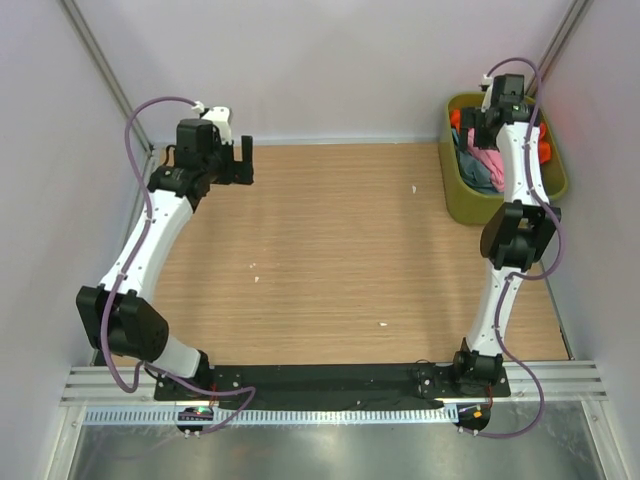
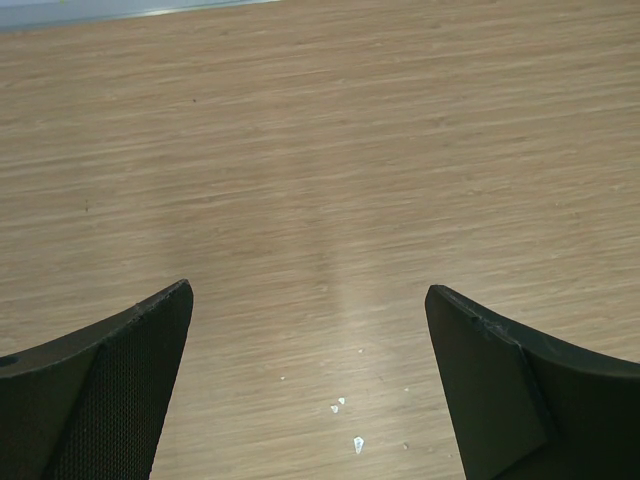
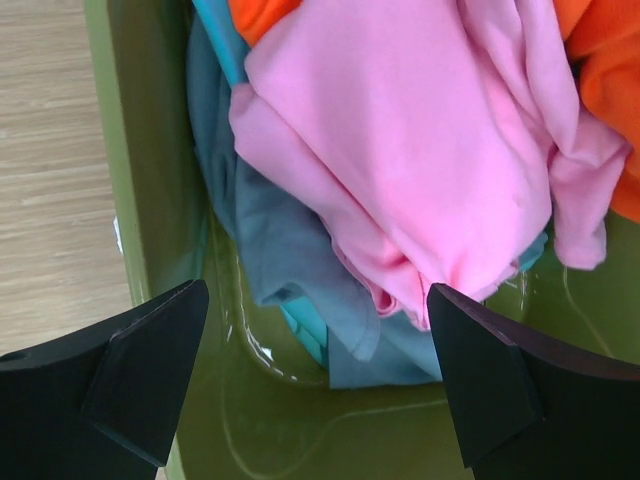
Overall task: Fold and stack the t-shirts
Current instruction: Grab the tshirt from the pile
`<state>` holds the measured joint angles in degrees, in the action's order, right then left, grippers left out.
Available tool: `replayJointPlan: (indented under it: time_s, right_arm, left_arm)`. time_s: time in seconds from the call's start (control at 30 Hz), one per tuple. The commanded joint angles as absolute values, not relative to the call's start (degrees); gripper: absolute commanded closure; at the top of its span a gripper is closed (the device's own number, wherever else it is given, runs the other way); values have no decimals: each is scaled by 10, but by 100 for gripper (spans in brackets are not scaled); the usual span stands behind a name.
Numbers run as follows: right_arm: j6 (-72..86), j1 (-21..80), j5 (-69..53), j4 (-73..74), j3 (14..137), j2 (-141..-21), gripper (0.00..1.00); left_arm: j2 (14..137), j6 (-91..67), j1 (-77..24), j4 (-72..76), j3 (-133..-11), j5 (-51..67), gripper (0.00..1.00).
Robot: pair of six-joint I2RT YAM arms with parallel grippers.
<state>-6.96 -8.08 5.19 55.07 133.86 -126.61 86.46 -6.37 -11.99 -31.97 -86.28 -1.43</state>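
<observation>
My right gripper brings its open fingers down and slightly outward onto the pink t-shirt next, since the t-shirt is on top of the heap.
The t-shirts lie crumpled in a heap inside an olive-green tub (image 1: 470,207) at the table's back right. In the right wrist view a pink t-shirt (image 3: 420,150) lies on top. A grey-blue one (image 3: 285,250) and a light blue one (image 3: 305,328) sit under it, with an orange one (image 3: 605,90) at the upper right. My right gripper (image 3: 316,290) hangs open just above the heap, over the near end of the tub, with nothing between its fingers. My left gripper (image 2: 308,290) stands open over the bare wooden table (image 2: 320,150) at the back left (image 1: 238,162).
The tub's green wall (image 3: 150,150) is to the left of the right gripper, and wood shows beyond it. Small white flecks (image 2: 357,444) dot the wood under the left gripper. White walls close the table in at the back and both sides.
</observation>
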Motion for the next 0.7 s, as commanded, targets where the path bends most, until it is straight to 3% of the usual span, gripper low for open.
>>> replayJointPlan:
  time_s: [0.0,0.27,0.5,0.6,0.67]
  right_arm:
    - [-71,-79,47,527,1395,-1266,3]
    - [-66,-84,65,507,1421,-1315,7]
    - [-68,-89,62,502,1445,-1350,16]
    - [-69,-90,53,503,1453,-1359,26]
    - [-69,-90,50,503,1457,-1361,42]
  left_arm:
    - [830,-59,-121,-306,-867,-2,0]
    - [834,-62,-122,-304,-867,-2,0]
    - [837,-61,-122,-303,-872,-2,0]
    - [835,-60,-121,-303,-870,-2,0]
    - [834,-60,-122,-303,-869,-2,0]
